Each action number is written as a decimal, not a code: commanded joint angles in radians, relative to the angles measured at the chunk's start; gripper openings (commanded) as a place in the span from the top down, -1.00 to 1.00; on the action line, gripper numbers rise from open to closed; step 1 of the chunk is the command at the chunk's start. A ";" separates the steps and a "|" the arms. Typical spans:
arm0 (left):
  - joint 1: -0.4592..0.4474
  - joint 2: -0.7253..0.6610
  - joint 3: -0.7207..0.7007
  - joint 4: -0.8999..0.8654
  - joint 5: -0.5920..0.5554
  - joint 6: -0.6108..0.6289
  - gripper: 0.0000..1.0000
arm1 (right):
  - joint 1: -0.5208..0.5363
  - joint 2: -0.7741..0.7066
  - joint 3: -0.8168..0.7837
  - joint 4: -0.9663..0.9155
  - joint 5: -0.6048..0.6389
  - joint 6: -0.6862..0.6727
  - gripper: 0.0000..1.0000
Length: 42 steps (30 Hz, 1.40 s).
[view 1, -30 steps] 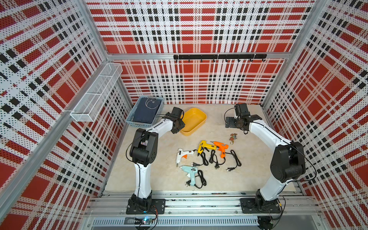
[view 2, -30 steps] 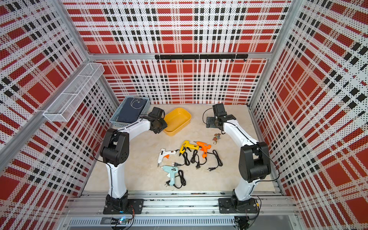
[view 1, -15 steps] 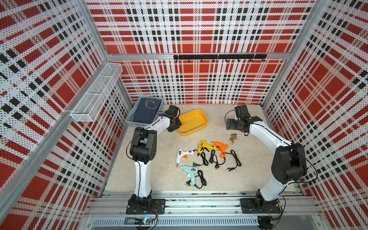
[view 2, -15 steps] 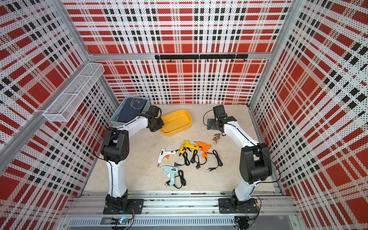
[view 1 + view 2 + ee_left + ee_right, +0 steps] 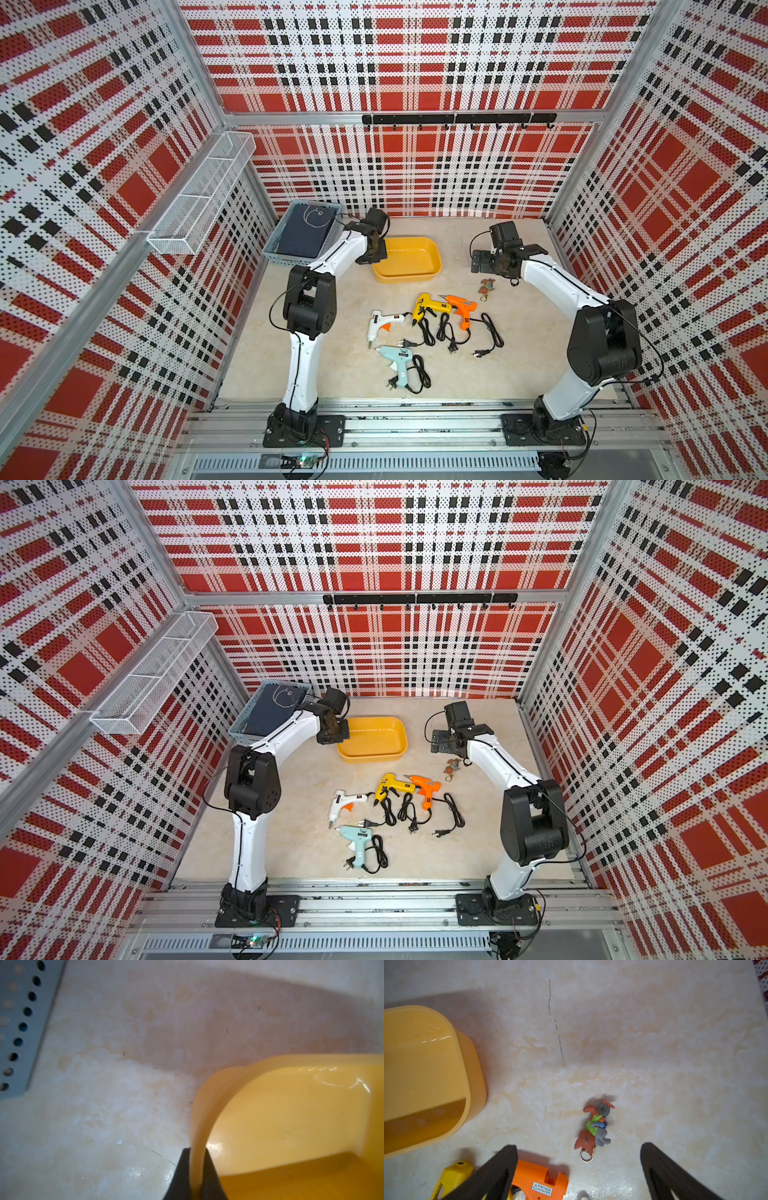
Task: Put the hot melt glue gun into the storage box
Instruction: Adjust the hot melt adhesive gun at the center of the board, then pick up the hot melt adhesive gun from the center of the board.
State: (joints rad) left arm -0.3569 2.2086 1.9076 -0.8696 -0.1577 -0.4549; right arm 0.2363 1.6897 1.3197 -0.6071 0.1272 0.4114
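I should next pull my right gripper back past the fox keychain figure and down onto the orange gun's handle (image 5: 464,320). Its slim shape fits between the open fingers.
The yellow storage box (image 5: 409,257) (image 5: 374,737) stands empty at the back middle of the table. My left gripper (image 5: 376,253) (image 5: 336,734) (image 5: 197,1150) is shut on its left wall, and the yellow rim (image 5: 209,1109) runs up between the two black fingers. Several hot melt glue guns lie in front of the box with their black cords: white (image 5: 384,322), yellow (image 5: 430,305), orange (image 5: 463,309) and light blue (image 5: 399,359). My right gripper (image 5: 482,262) (image 5: 579,1146) hangs open to the right of the box, above the table, with the orange gun (image 5: 539,1182) beside one finger.
A small fox keychain figure (image 5: 486,286) (image 5: 596,1126) lies right of the guns, under my right gripper. A blue-grey slatted basket (image 5: 305,237) with dark contents sits at the back left. A white wire-mesh rack (image 5: 203,195) hangs on the left wall.
The left gripper has shut on the box's left wall, and the box has turned squarer and slid slightly rightward and forward. The right gripper has shifted a little.
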 commanded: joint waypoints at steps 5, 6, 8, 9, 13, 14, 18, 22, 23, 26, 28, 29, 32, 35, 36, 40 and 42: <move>-0.016 0.022 -0.078 -0.034 0.005 0.028 1.00 | 0.015 -0.036 -0.086 -0.056 -0.153 0.135 -0.99; -0.017 0.021 -0.084 -0.032 0.007 0.027 0.98 | 0.022 -0.038 -0.092 -0.063 -0.165 0.168 -0.99; -0.014 0.012 -0.090 -0.028 0.005 0.020 0.87 | 0.045 -0.049 -0.102 -0.089 -0.185 0.176 -1.00; -0.012 0.008 -0.088 -0.026 0.004 0.017 0.77 | 0.056 -0.054 -0.105 -0.105 -0.188 0.179 -0.99; -0.001 -0.021 -0.070 -0.026 -0.024 0.001 0.22 | 0.100 -0.082 -0.141 -0.136 -0.244 0.204 -0.99; 0.001 -0.026 -0.058 -0.026 -0.027 -0.002 0.08 | 0.113 -0.086 -0.148 -0.142 -0.255 0.209 -0.99; 0.006 -0.051 0.013 -0.051 -0.049 -0.008 -0.08 | 0.160 -0.077 -0.169 -0.170 -0.252 0.216 -0.93; 0.014 -0.078 0.066 -0.066 -0.051 -0.018 -0.11 | 0.168 -0.026 -0.189 -0.151 -0.239 0.212 -0.69; 0.014 -0.086 0.072 -0.066 -0.054 -0.018 -0.11 | 0.167 -0.007 -0.185 -0.151 -0.235 0.210 -0.65; 0.022 -0.115 0.076 -0.066 -0.058 -0.022 -0.11 | 0.167 0.055 -0.176 -0.145 -0.225 0.205 -0.54; 0.031 -0.134 0.074 -0.068 -0.059 -0.022 -0.11 | 0.167 0.091 -0.166 -0.142 -0.219 0.205 -0.46; 0.034 -0.140 0.073 -0.070 -0.061 -0.022 -0.11 | 0.168 0.103 -0.163 -0.143 -0.221 0.206 -0.43; 0.045 -0.162 0.070 -0.078 -0.065 -0.020 -0.11 | 0.169 0.126 -0.163 -0.140 -0.237 0.205 -0.33; 0.057 -0.180 0.064 -0.083 -0.069 -0.019 -0.10 | 0.174 0.134 -0.173 -0.143 -0.243 0.200 -0.20; 0.061 -0.183 0.062 -0.084 -0.071 -0.019 -0.09 | 0.175 0.136 -0.176 -0.145 -0.243 0.199 -0.14; 0.073 -0.191 0.061 -0.085 -0.070 -0.019 -0.07 | 0.175 0.145 -0.179 -0.156 -0.230 0.189 0.17; 0.077 -0.192 0.063 -0.086 -0.070 -0.020 -0.06 | 0.175 0.144 -0.172 -0.167 -0.222 0.182 0.34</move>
State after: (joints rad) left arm -0.2882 2.0575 1.9663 -0.9367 -0.2161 -0.4679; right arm 0.4042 1.8122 1.1458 -0.7517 -0.1093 0.6064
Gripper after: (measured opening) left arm 0.530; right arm 0.363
